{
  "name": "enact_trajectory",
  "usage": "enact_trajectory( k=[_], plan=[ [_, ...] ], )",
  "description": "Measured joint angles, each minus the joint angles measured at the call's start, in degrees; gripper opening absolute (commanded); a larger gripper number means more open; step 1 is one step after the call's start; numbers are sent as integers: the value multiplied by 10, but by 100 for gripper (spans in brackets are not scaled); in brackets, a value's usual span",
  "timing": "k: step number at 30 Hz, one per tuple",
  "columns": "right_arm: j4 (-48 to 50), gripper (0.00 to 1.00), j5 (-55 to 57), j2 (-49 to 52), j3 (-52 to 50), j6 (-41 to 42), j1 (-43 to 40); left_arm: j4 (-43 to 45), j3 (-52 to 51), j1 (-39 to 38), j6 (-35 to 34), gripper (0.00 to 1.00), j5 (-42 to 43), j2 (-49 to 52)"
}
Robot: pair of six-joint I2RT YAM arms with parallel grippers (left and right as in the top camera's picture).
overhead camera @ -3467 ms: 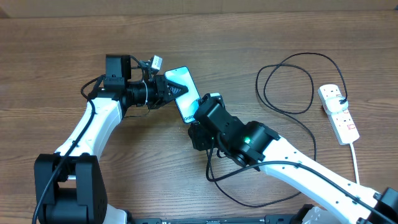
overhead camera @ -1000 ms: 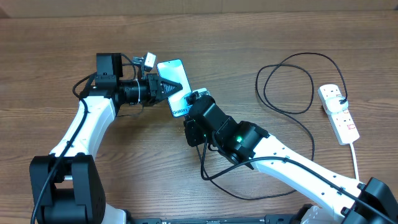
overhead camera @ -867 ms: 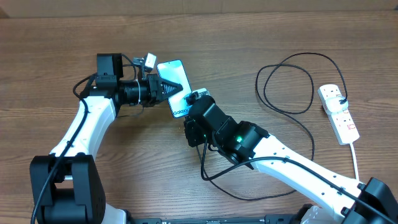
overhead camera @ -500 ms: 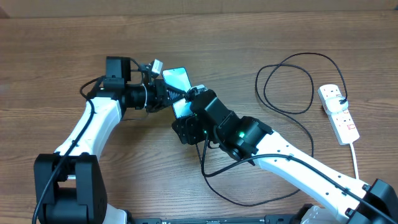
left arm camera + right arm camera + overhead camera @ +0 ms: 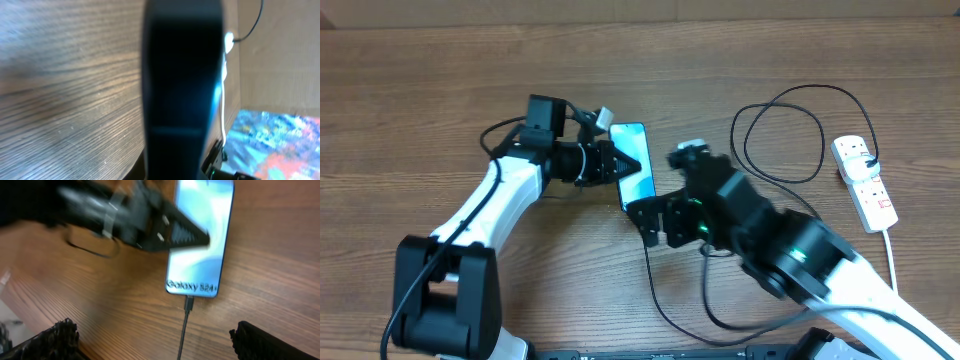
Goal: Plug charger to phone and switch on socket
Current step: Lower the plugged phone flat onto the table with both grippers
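The phone's bottom edge holds the connector tip, so my left gripper should next lower, draw back and set the phone flat on the tabletop.
The phone (image 5: 638,182), with its light blue screen up, lies left of centre; the right wrist view shows its "Galaxy S24+" text (image 5: 200,240). My left gripper (image 5: 623,164) is shut on the phone's left edge, one finger across the screen (image 5: 175,230). The left wrist view shows the phone's dark edge (image 5: 182,75) close up, with the table and the white cord beyond it. The charger's black connector tip (image 5: 188,303) sits in the phone's bottom edge, and its cable (image 5: 790,130) loops away to the white socket (image 5: 863,183) at the right. My right gripper (image 5: 658,222) (image 5: 160,345) is wide open and empty, just below the phone.
The socket's thick white cord (image 5: 894,260) runs down toward the front right edge. The black cable also loops on the table below my right arm (image 5: 665,300). A wall or board stands along the table's far edge (image 5: 640,8).
Both arms have moved right with the phone, which has turned more upright. My right gripper has drawn back from the phone's bottom end, open, and the connector stays in the phone.
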Motion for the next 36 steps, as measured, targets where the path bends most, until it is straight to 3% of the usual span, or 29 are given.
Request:
enact_trajectory(
  k=[6, 14, 19, 26, 33, 36],
  plan=[
    [-24, 100, 15, -59, 0, 6, 0, 16, 0, 5, 30, 4, 34, 91],
    [-52, 100, 17, -62, 0, 11, 0, 30, 0, 9, 71, 5, 100, 192],
    [-56, 100, 17, -62, 0, 11, 0, 27, 0, 9, 76, 13, 95, 197],
    [-56, 100, 21, -62, 0, 11, 0, -22, 0, 9, 77, 16, 30, 197],
    [-54, 100, 31, -62, 0, 11, 0, -24, 0, 9, 80, 20, 27, 197],
    [-47, 100, 31, -60, 0, 11, 0, -26, 1, 9, 82, 29, 29, 196]
  ],
)
